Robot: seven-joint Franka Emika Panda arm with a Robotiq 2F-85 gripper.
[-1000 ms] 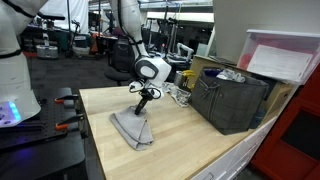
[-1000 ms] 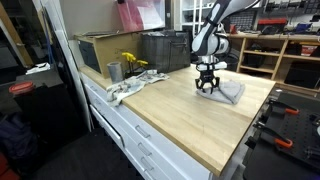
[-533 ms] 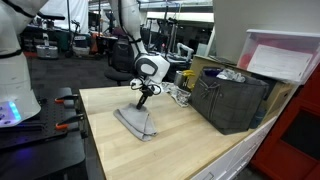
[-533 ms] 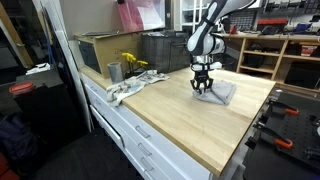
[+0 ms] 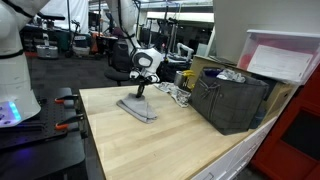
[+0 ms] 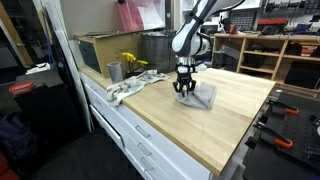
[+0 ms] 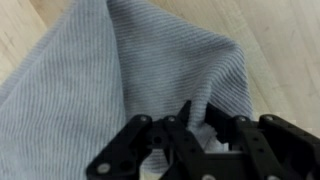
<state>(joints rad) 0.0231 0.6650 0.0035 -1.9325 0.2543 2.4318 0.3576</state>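
The robot's gripper will next move low toward the other rag and let go of the pinched fold on the bare wood, which lies open on the rag's side of it.
A grey cloth point(image 5: 137, 106) lies on the light wooden tabletop point(image 5: 190, 145); it also shows in the exterior view from the other side point(image 6: 199, 97). My gripper point(image 5: 141, 91) is shut on a pinched fold of the grey cloth at its far edge and drags it across the table; it shows too at the cloth's edge point(image 6: 185, 87). In the wrist view the ribbed grey cloth point(image 7: 90, 70) fills the frame, and the black fingers of my gripper point(image 7: 196, 122) close on a raised fold between them.
A dark crate point(image 5: 230, 98) stands at the table's back with a white-lidded bin point(image 5: 285, 58) behind it. A metal cup point(image 6: 114, 71), yellow flowers point(image 6: 131, 62) and another rag point(image 6: 128, 87) point(image 5: 178, 94) sit near the table's end. Tools lie by the crate.
My gripper has dragged the grey cloth across the table toward the crate end, staying shut on it. The cloth has stayed folded behind it.
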